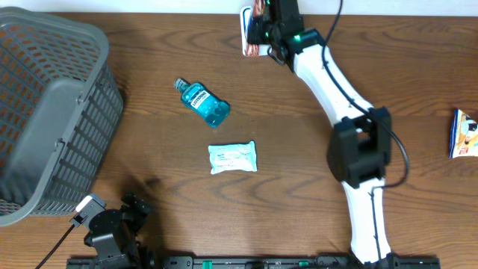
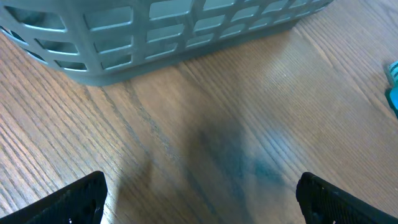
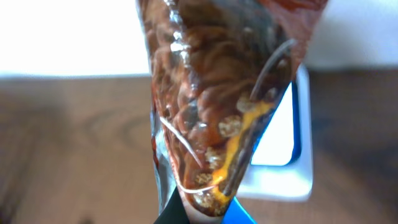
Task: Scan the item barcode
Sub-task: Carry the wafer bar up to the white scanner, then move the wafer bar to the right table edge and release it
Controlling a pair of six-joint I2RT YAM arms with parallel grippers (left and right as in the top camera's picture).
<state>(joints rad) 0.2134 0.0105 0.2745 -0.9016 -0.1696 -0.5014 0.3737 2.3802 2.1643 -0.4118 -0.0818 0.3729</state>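
Observation:
Next, my right gripper carries the packet [image 1: 258, 10] back and to its right in the overhead view and releases it there. Bare wood [image 1: 451, 101] lies there beside the small snack packet at the right edge.
A shiny brown snack packet [image 3: 217, 93] hangs in my right gripper [image 3: 205, 214], whose jaws are shut on the packet's lower end. Behind the packet lies a white scanner with a blue edge [image 3: 280, 168]. From overhead, the right gripper [image 1: 263, 33] is at the table's far edge, with the packet [image 1: 258, 10] over the scanner [image 1: 246, 33]. No barcode shows on the packet. My left gripper [image 2: 199, 199] stands wide open over bare wood near the front left [image 1: 138, 208], holding nothing.
A grey plastic basket [image 1: 45, 112] fills the left side, just ahead of the left gripper [image 2: 155, 25]. A blue mouthwash bottle [image 1: 202, 103] and a white wipes pack [image 1: 232, 157] lie mid-table. A small snack packet lies at the right edge.

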